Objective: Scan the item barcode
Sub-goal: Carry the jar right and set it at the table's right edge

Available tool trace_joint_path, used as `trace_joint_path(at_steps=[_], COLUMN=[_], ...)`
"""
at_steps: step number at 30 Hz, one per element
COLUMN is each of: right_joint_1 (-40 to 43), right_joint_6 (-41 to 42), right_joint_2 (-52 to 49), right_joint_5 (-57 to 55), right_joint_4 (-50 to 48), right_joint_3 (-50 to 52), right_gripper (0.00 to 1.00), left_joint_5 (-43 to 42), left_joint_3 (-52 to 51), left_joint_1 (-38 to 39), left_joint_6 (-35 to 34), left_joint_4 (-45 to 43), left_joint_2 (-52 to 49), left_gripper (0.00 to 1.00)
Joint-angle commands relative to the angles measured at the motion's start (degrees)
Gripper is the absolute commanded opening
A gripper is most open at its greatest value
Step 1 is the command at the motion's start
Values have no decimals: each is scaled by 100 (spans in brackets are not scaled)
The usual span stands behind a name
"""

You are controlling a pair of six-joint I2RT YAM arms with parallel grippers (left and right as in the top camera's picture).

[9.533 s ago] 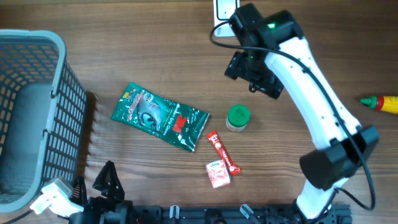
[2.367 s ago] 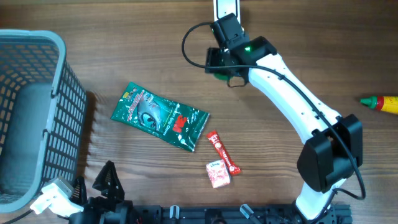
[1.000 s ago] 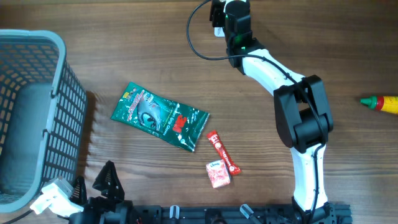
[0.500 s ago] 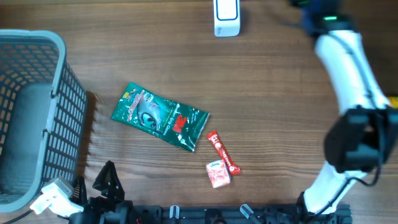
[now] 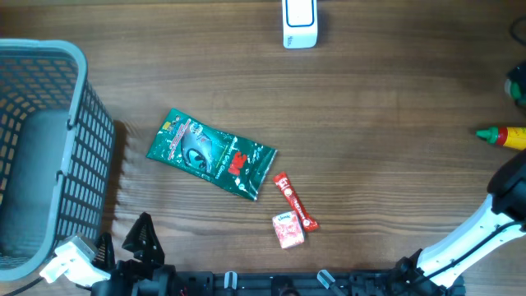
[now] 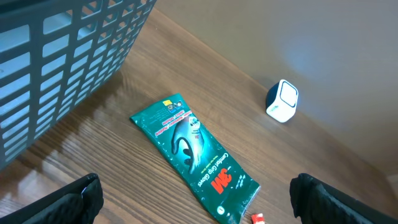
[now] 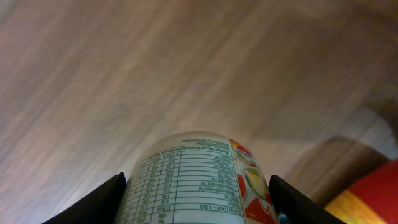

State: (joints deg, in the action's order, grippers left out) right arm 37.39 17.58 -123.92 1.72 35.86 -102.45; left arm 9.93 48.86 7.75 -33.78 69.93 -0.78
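The right gripper lowers the jar onto the bare tabletop (image 5: 502,114) beside the ketchup bottle next and lets go there, since that clear spot lies below the gripper.
The item is a small jar (image 7: 186,171) with a white nutrition label and fruit pictures, filling the bottom of the right wrist view. My right gripper (image 7: 198,202) is shut on it, one black finger on each side. In the overhead view only a green speck of the jar (image 5: 518,82) shows at the far right edge. The white scanner (image 5: 298,23) stands at the back middle, also in the left wrist view as a scanner (image 6: 283,101). My left gripper (image 6: 199,202) rests open at the front left, nothing between its fingers.
A grey basket (image 5: 49,123) fills the left side. A green 3M packet (image 5: 212,154), a red stick pack (image 5: 294,201) and a small red-and-white box (image 5: 288,229) lie mid-table. A ketchup bottle (image 5: 503,136) lies at the right edge.
My right arm has swung from over the scanner at the back to the far right edge, carrying the jar. The left arm has not moved.
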Motion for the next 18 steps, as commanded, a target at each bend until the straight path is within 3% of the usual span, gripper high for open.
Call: trace_joint_path(at_steps=[1,5,10,11,12,18], right_joint_1=[129,227,238,240,245,236], right_joint_6=[116,173,256,254,190,278], right_joint_2=[-334,-592,-627,-627,-627,-407], right_joint_5=[203,201,-48,-81,-81,-136], right_joint_4=[111,262,409,448,564,1784], right_joint_3=[-35,-35,-39,-66,-188,-2341], right_gripper=[50,50,60,68,99,100], left_joint_5=[-26,-26,-26,-26,-26,-26], left_joint_3=[15,15,15,15,15,15], left_joint_1=[-42,-42,-42,-42,-42,-42], left_joint_6=[-35,-35,-35,-35,-35,-35], left_joint_4=[-20,-20,-17,-20,-20,-20], left_joint_2=[46,46,46,46,46,46], left_gripper=[100,100,100,100,100,100])
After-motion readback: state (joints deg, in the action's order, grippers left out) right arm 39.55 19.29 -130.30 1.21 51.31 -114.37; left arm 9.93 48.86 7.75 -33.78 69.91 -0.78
